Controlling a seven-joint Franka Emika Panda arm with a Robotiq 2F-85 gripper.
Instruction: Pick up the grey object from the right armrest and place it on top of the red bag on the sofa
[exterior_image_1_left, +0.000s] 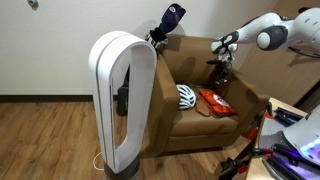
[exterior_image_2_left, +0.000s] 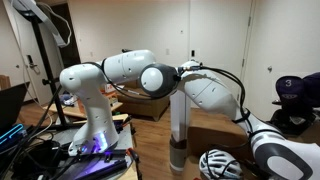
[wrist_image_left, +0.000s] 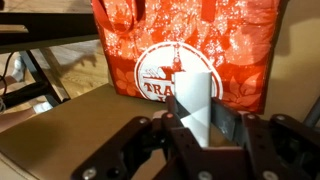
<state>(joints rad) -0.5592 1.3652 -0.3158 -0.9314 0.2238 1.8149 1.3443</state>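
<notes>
The grey object still hangs above the bag, so my gripper needs to carry it farther over the red bag (exterior_image_1_left: 215, 102) next and down toward the round white marking.
In the wrist view my gripper (wrist_image_left: 200, 115) is shut on the grey object (wrist_image_left: 192, 95), a flat light-grey piece held upright between the fingers. Just beyond it lies the red bag (wrist_image_left: 200, 40), red-orange with white markings, on the tan-brown seat of the sofa (wrist_image_left: 85, 125). In an exterior view my gripper (exterior_image_1_left: 222, 70) hangs over the seat just above the red bag (exterior_image_1_left: 215, 102). The right armrest (exterior_image_1_left: 250, 100) is beside it. The grey object is too small to make out there.
A white-grey ribbed helmet (exterior_image_1_left: 186, 96) lies on the seat beside the bag and also shows in an exterior view (exterior_image_2_left: 218, 165). A tall white oval-loop fan (exterior_image_1_left: 122, 100) stands in front of the sofa (exterior_image_1_left: 200, 130). A dark purple thing (exterior_image_1_left: 170, 20) sticks up beside the sofa.
</notes>
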